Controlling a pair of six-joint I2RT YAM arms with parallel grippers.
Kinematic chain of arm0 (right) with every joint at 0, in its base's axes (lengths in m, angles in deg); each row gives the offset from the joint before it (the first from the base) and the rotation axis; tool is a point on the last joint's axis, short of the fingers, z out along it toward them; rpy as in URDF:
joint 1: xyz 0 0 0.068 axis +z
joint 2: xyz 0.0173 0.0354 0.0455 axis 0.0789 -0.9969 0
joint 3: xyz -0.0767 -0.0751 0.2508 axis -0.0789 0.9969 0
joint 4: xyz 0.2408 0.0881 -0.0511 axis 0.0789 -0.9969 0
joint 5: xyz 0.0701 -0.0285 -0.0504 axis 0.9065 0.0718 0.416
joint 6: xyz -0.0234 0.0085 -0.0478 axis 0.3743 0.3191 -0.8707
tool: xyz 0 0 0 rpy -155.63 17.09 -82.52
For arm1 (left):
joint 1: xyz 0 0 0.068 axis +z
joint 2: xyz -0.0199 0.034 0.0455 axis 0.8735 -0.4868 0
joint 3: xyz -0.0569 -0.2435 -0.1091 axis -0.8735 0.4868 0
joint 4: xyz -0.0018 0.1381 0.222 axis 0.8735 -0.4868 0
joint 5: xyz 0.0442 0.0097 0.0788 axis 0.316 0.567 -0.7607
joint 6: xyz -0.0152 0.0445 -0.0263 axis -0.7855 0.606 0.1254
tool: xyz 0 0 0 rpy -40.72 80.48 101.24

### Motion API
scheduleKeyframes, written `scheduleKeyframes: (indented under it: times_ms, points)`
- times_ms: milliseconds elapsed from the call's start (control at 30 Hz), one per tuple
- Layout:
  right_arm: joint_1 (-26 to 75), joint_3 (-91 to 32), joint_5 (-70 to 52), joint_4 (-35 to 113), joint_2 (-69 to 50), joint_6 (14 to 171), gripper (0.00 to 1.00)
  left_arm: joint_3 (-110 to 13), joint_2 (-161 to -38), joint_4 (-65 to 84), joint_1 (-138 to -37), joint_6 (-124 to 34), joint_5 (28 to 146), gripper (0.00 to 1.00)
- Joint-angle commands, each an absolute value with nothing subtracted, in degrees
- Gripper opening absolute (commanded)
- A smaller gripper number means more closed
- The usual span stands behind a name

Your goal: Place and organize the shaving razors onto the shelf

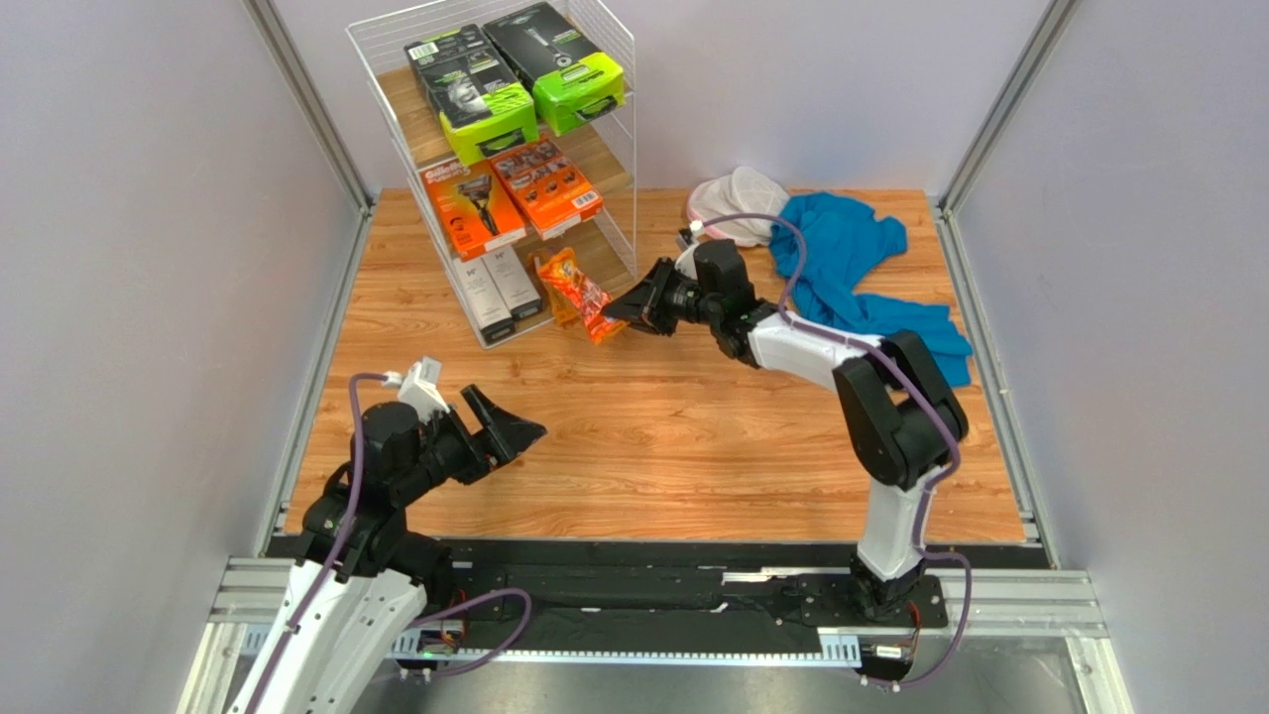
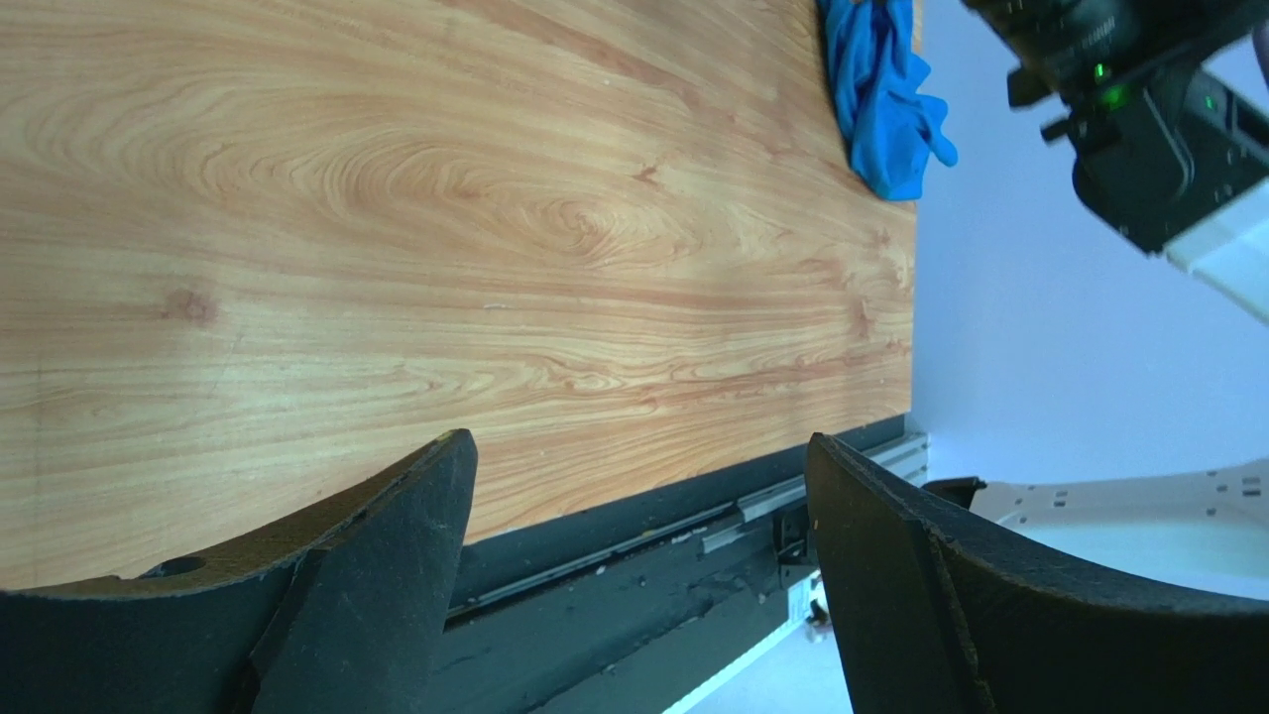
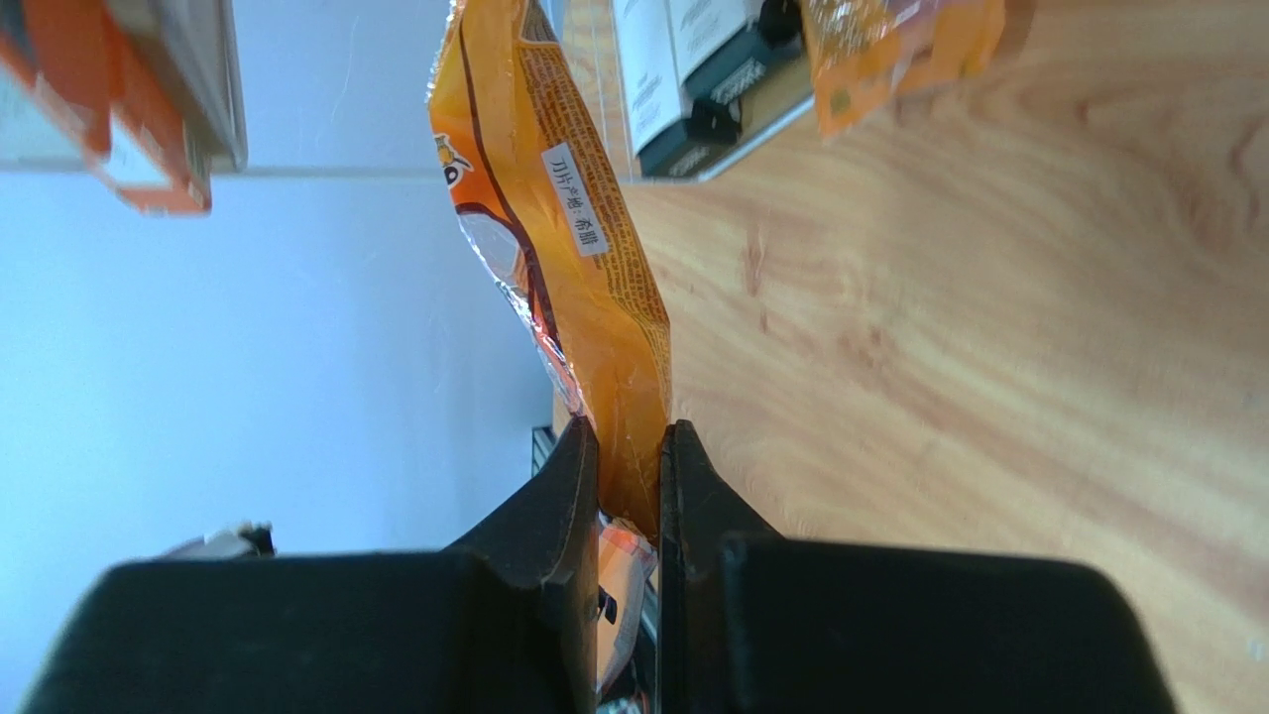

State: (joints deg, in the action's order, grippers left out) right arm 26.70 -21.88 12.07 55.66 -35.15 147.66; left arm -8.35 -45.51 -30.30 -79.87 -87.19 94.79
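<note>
The wooden board is still bare [image 1: 600, 262] beside the second orange pack, so the robot's right gripper will next take the narrow orange pack outward onto the bottom level of the shelf.
The white wire shelf [image 1: 390, 89] holds two black razor packs with lime-green ends [image 1: 492, 119] on its top tier and two orange Gillette boxes [image 1: 514, 201] on the middle tier. My right gripper [image 1: 638, 305] [image 3: 629, 435] is shut on a narrow orange blister pack [image 1: 599, 316] [image 3: 574, 253], held edge-up just over the table in front of the shelf. A second orange blister pack [image 1: 559, 278] [image 3: 894, 45] lies on the bottom tier, jutting over its front edge. My left gripper [image 1: 507, 420] [image 2: 641, 446] hangs open and empty near the table's front edge.
Two slim grey-white boxes [image 1: 499, 290] [image 3: 678, 75] stand on the shelf's bottom tier. A blue cloth [image 1: 857, 261] [image 2: 879, 89] and a white round item [image 1: 738, 201] lie at the back right. Grey walls close in both sides.
</note>
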Motion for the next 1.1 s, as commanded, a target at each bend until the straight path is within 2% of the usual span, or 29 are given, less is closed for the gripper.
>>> scheduleKeyframes:
  times_ms: [0, 233, 500, 667, 733, 833, 1067]
  points:
    - [25.27, -31.40, 14.78, 58.50, -42.17, 150.32, 0.00, -8.16, -44.27, -32.05, -79.94, -85.11, 94.86, 0.89]
    - [23.43, -41.97, 14.95, 59.74, -53.77, 154.29, 0.00, -7.81, -44.09, -31.52, -79.94, -84.67, 95.21, 0.89]
    - [22.90, -51.64, 11.27, 56.83, -60.72, 157.10, 0.00, -6.93, -44.45, -29.24, -79.94, -84.40, 96.96, 0.89]
    - [22.81, -61.56, 11.88, 49.98, -66.61, 156.66, 0.05, -6.66, -43.83, -29.58, -79.94, -84.14, 97.32, 0.89]
    - [22.72, -61.50, 11.01, 49.54, -66.97, 157.01, 0.07, -6.49, -43.74, -29.59, -79.94, -84.14, 97.23, 0.89]
    - [22.72, -60.36, 9.43, 49.19, -66.54, 157.45, 0.13, -6.14, -43.57, -29.41, -79.94, -84.32, 97.58, 0.89]
    - [22.81, -56.13, 6.17, 51.04, -64.77, 158.33, 0.50, -6.05, -42.51, -28.09, -79.94, -84.05, 98.99, 0.89]
